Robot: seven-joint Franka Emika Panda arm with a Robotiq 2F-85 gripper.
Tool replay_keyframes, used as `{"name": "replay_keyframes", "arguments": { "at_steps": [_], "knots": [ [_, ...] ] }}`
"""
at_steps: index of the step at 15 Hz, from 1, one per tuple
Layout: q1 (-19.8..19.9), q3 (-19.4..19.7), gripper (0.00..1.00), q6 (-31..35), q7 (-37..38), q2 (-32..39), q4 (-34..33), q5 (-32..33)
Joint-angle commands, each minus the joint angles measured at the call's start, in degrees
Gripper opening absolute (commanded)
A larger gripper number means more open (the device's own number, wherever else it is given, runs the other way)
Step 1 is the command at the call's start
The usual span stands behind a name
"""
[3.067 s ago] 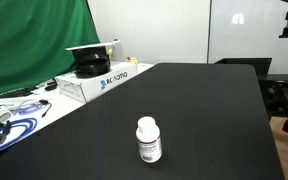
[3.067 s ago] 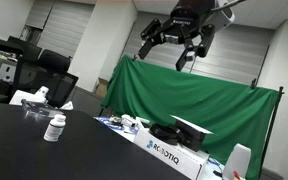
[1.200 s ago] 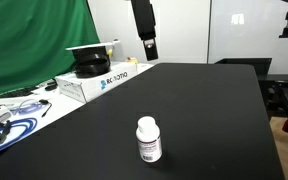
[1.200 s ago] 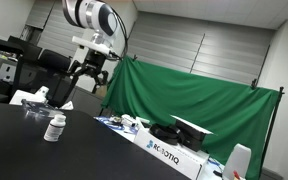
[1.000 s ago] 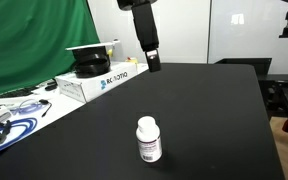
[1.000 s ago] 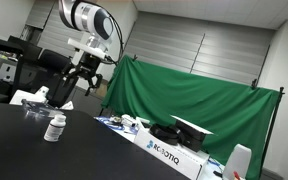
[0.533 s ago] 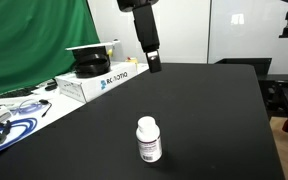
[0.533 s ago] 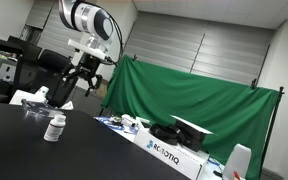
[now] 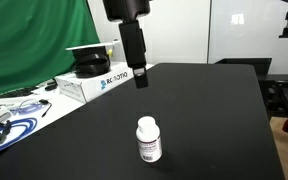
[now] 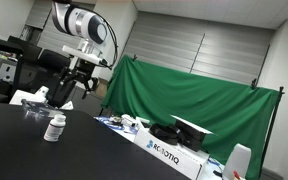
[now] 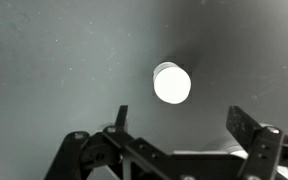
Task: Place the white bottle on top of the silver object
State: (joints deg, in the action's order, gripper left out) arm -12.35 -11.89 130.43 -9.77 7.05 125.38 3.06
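Observation:
The white bottle stands upright below my gripper, its round cap facing up, so I will descend with fingers wide apart around that cap and close.
The white bottle stands upright on the black table, with a round white cap and a printed label. It also shows in the other exterior view and from above in the wrist view, where only its round cap is seen. My gripper hangs open in the air above and behind the bottle, apart from it. It shows in the exterior view and in the wrist view, with the jaws wide apart and nothing between them. I see no clearly silver object.
A white Robotiq box with a black object on top stands at the table's edge before a green curtain. Cables and small items lie beside it. The black table reaches far back.
My gripper has come down from high above and moved toward the bottle over the last seconds. The bottle has not moved.

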Motion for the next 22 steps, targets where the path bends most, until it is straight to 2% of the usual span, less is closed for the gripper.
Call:
{"name": "replay_keyframes", "arguments": {
  "at_steps": [1, 4, 11, 22],
  "knots": [
    [-1.73, -0.62, 1.00, 5.47, 4.63, 4.29, -1.33, 4.20],
    [-3.23, -0.31, 1.00, 8.65, 6.37, 7.78, -1.98, 7.52],
    [-4.51, 0.11, 1.00, 11.93, 6.41, 13.72, -2.77, 7.42],
    [-3.37, 1.24, 1.00, 11.75, 6.33, 12.43, -0.24, 6.06]
  ]
}}
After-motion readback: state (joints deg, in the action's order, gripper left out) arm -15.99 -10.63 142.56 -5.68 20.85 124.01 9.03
